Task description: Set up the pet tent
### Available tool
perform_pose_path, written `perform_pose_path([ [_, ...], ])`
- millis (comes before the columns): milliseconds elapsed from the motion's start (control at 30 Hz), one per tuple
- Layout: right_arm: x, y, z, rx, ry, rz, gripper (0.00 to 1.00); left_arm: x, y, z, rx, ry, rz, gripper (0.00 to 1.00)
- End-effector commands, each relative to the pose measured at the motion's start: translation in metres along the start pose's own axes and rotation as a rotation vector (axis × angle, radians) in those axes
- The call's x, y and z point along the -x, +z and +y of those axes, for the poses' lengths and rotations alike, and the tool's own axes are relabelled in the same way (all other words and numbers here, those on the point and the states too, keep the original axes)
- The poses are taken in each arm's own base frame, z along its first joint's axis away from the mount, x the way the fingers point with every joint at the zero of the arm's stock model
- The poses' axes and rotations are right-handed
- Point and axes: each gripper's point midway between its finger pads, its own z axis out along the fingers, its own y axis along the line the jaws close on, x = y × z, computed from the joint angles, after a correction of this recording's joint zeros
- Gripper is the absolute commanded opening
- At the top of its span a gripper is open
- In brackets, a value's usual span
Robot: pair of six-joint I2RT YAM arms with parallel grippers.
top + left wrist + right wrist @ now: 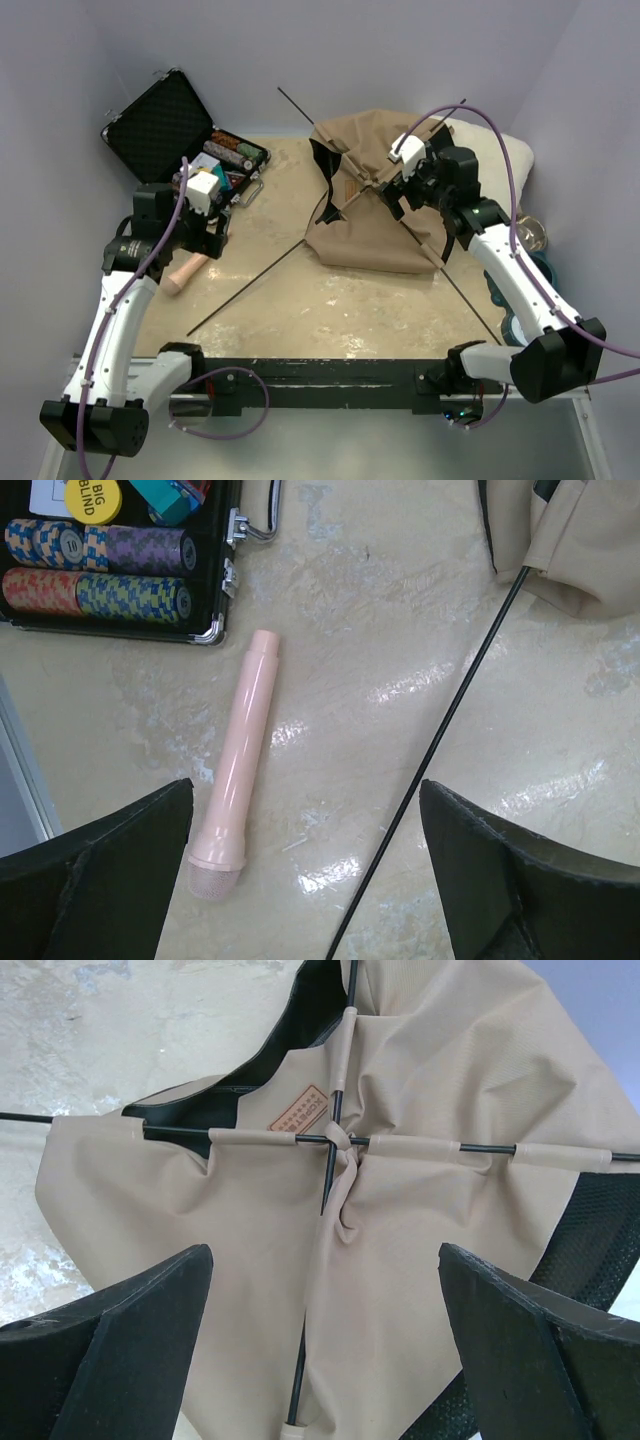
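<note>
The left gripper lowers and draws back over the pole's bare near part (225, 304) (367, 882) next, turning its open fingers to straddle it, since it lies slanted to them.
The pet tent (372, 225) lies collapsed at the back right of the table, tan fabric with black underside showing at its left edge. Its two thin black poles (255, 275) cross over it and reach out across the table. In the right wrist view the poles cross (335, 1142) in fabric sleeves beside a small brown patch (298, 1110). My right gripper (392, 200) (325, 1345) hovers open just above the tent top. My left gripper (208, 243) (305, 880) is open and empty above the table, with a pole (440, 740) passing under its right finger. No pompom shows.
An open black case (160, 122) with poker chips (110, 560) stands at the back left. A pink microphone (186, 272) (235, 790) lies below the left gripper. A white cushion (492, 142) sits behind the tent. A glass bowl (530, 232) is at the right edge.
</note>
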Motion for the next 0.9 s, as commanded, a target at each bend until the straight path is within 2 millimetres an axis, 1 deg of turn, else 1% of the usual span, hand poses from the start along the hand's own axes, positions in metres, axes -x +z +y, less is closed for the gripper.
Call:
perform_pose_path([
  [0, 0.022, -0.014, 0.000, -0.001, -0.016, -0.067, 0.99, 0.002, 0.002, 0.001, -0.020, 0.104, 0.000, 1.00],
  [100, 0.020, -0.013, -0.001, -0.005, -0.014, -0.061, 0.98, -0.012, 0.007, -0.006, -0.082, 0.174, 0.040, 1.00],
  [233, 0.013, -0.007, 0.001, 0.002, -0.005, -0.046, 0.99, -0.048, 0.018, -0.023, -0.202, 0.245, 0.123, 1.00],
  [400, 0.001, 0.007, -0.003, -0.011, 0.017, -0.004, 0.99, -0.090, 0.031, -0.034, -0.289, 0.314, 0.217, 1.00],
  [467, -0.005, 0.014, -0.006, -0.023, 0.026, 0.025, 0.98, -0.103, 0.037, -0.038, -0.316, 0.329, 0.258, 1.00],
  [567, -0.015, 0.025, -0.008, -0.024, 0.032, 0.064, 0.99, -0.114, 0.046, -0.038, -0.333, 0.345, 0.301, 1.00],
  [600, -0.019, 0.029, -0.009, -0.022, 0.034, 0.076, 0.99, -0.121, 0.051, -0.037, -0.331, 0.357, 0.326, 1.00],
  [733, -0.026, 0.041, -0.009, -0.007, 0.042, 0.107, 0.99, -0.137, 0.069, -0.037, -0.318, 0.389, 0.381, 1.00],
  [867, -0.036, 0.051, -0.008, 0.002, 0.051, 0.149, 0.98, -0.152, 0.079, -0.041, -0.344, 0.405, 0.416, 0.98],
])
